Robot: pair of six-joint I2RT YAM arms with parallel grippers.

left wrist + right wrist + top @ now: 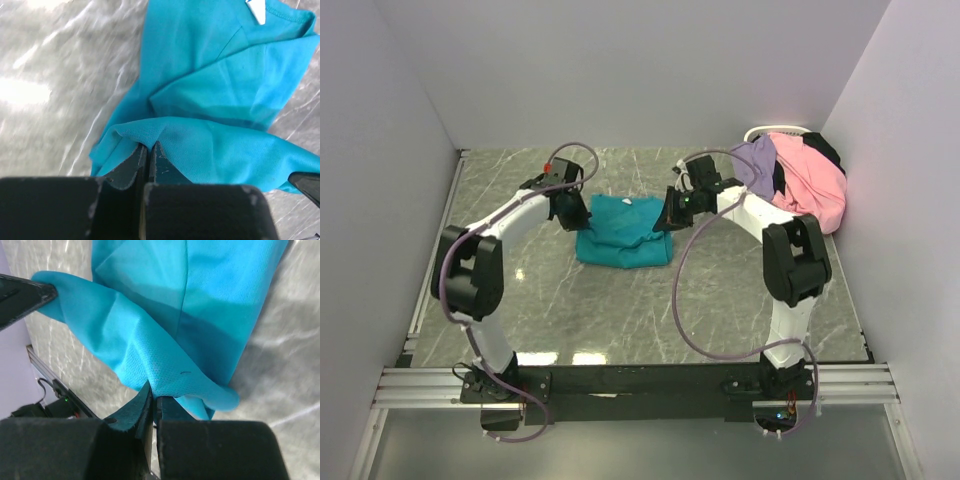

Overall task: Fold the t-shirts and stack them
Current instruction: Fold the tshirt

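My right gripper should next move the teal t-shirt's edge outward, sliding the whole shirt toward the bare table by the back wall, and release the edge on top of the shirt, short of the collar.
A teal t-shirt (623, 232) lies partly folded on the grey marble table, between my two arms. My left gripper (576, 216) is shut on its left edge; in the left wrist view the cloth (225, 85) is pinched between the closed jaws of the gripper (148, 146). My right gripper (670, 214) is shut on its right edge, and the right wrist view shows the cloth (165, 315) bunched at the tips of the gripper (154, 390). A white label shows at the collar (256, 10). Pink (810, 180), lavender (756, 164) and black (824, 148) shirts are heaped at the back right.
The heap sits in a white wire-rimmed basket (778, 130) in the back right corner. White walls close in the table on three sides. A metal rail (620, 380) runs along the near edge by the arm bases.
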